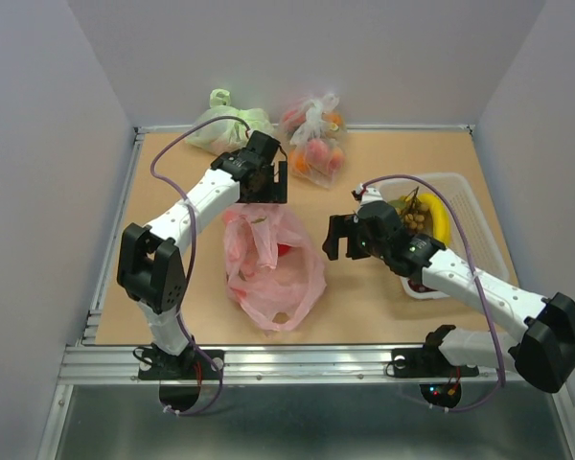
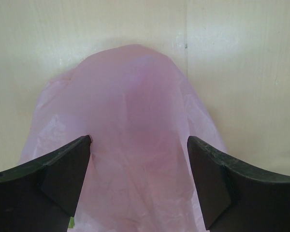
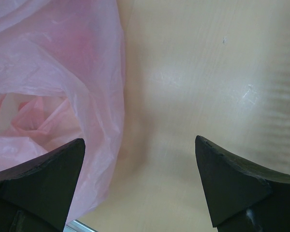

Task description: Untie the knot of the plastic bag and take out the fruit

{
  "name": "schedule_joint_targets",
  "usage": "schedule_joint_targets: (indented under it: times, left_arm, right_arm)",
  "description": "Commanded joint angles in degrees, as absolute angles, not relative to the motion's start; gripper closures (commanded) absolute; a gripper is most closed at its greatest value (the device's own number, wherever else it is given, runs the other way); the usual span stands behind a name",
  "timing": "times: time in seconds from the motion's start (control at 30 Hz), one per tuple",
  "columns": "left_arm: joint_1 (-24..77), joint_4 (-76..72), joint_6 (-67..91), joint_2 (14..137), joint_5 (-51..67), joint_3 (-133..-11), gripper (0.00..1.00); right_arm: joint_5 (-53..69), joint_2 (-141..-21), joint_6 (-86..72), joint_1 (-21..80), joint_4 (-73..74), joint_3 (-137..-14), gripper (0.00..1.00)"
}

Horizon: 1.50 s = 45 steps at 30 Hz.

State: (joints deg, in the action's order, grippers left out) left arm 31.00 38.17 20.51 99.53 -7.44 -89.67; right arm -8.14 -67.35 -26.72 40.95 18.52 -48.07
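Note:
The pink film (image 2: 135, 121) at the bag's far end lies between my left gripper's spread fingers, so that gripper comes down onto the film and closes next.
The pink plastic bag (image 1: 271, 271) lies crumpled mid-table with its mouth loose; no tied knot shows. A red fruit (image 1: 284, 249) shows inside it. My left gripper (image 1: 262, 196) hangs over the bag's far end, open, with pink film (image 2: 135, 121) lying between its spread fingers (image 2: 139, 140). My right gripper (image 1: 341, 240) is open and empty just right of the bag, over bare table (image 3: 140, 141), with the bag's edge (image 3: 63, 87) by its left finger. A yellow banana (image 1: 438, 217), green grapes (image 1: 414, 213) and a dark fruit (image 1: 420, 285) lie in the basket.
The white basket (image 1: 471, 206) sits at the right under my right arm. A pale green bag (image 1: 225, 125) and a clear bag of orange-red fruit (image 1: 314, 142) stand at the back wall. A metal rail (image 1: 297, 359) runs along the near edge.

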Motion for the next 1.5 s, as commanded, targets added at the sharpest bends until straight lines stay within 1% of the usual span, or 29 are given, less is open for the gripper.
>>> schedule_joint_targets:
  times: [0.0,0.07,0.13,0.17,0.23,0.33,0.37,0.5,0.57,0.73,0.87,0.9,0.97,1.0,1.07,1.23,1.37,1.47]
  left_arm:
    - [31.03,38.85,18.98,100.27,-7.47,-90.62,0.09]
    - [31.11,39.02,19.07,101.51,-8.96,-89.57,0.1]
    - [31.11,37.71,19.68,101.87,-9.67,-88.08,0.15]
    - [31.11,36.05,19.95,101.6,-9.41,-86.24,0.2]
    - [31.2,35.07,20.3,101.51,-8.18,-84.82,0.25]
    - [31.46,33.4,21.0,101.95,-6.86,-82.71,0.42]
    - [31.46,32.62,21.35,101.87,-6.51,-81.75,0.59]
    - [31.46,30.42,22.06,100.03,-5.98,-80.6,1.0]
    - [31.46,29.8,21.97,98.71,-5.89,-80.86,1.0]
    - [31.99,29.09,22.94,90.37,-7.03,-83.4,1.0]
    - [35.94,28.48,24.08,81.58,-11.94,-83.59,1.0]
    - [38.3,26.74,24.43,77.65,-12.91,-81.32,1.0]
    - [38.85,24.01,27.22,73.67,-12.23,-77.02,1.0]
    - [38.76,21.82,28.03,70.78,-11.61,-72.47,1.0]
    - [38.76,21.45,30.13,69.44,-11.86,-68.14,1.0]
    - [38.76,20.22,33.39,69.35,-8.88,-63.29,1.0]
    - [38.76,19.6,35.77,68.64,-9.49,-61.79,1.0]
    - [38.32,20.21,36.56,68.9,-11.6,-62.14,1.0]
  right_arm:
    - [-9.4,-65.74,-27.77,41.48,16.0,-46.58,0.0]
    - [-9.4,-65.57,-27.86,41.48,16.0,-46.32,0.0]
    - [-9.41,-65.48,-27.86,41.48,16.0,-46.14,0.0]
    - [-9.49,-65.39,-27.86,41.48,16.0,-46.06,0.0]
    - [-9.4,-65.48,-27.77,41.4,16.0,-45.88,0.0]
    - [-9.23,-66.09,-27.77,41.48,16.0,-45.88,0.0]
    - [-9.05,-66.27,-27.77,41.48,16.0,-45.97,0.0]
    - [-9.23,-66.1,-27.77,41.48,16.0,-45.88,0.0]
    - [-9.49,-65.83,-27.69,41.48,16.0,-45.79,0.0]
    - [-9.84,-64.34,-27.51,41.48,16.0,-45.7,0.0]
    - [-10.02,-63.81,-27.16,41.48,16.0,-45.97,0.0]
    - [-9.76,-63.98,-26.81,41.48,15.91,-46.14,0.0]
    - [-9.41,-64.16,-26.72,41.57,16.0,-46.49,0.0]
    - [-9.06,-64.25,-26.46,41.57,15.91,-46.76,0.0]
    - [-8.18,-64.25,-26.02,41.57,16.0,-47.19,0.0]
    - [-6.33,-63.28,-23.65,42.71,15.91,-48.43,0.0]
    - [-5.02,-61.35,-23.12,45.16,16.0,-49.57,0.0]
    - [-3.52,-60.91,-23.38,48.58,16.0,-50.97,0.04]
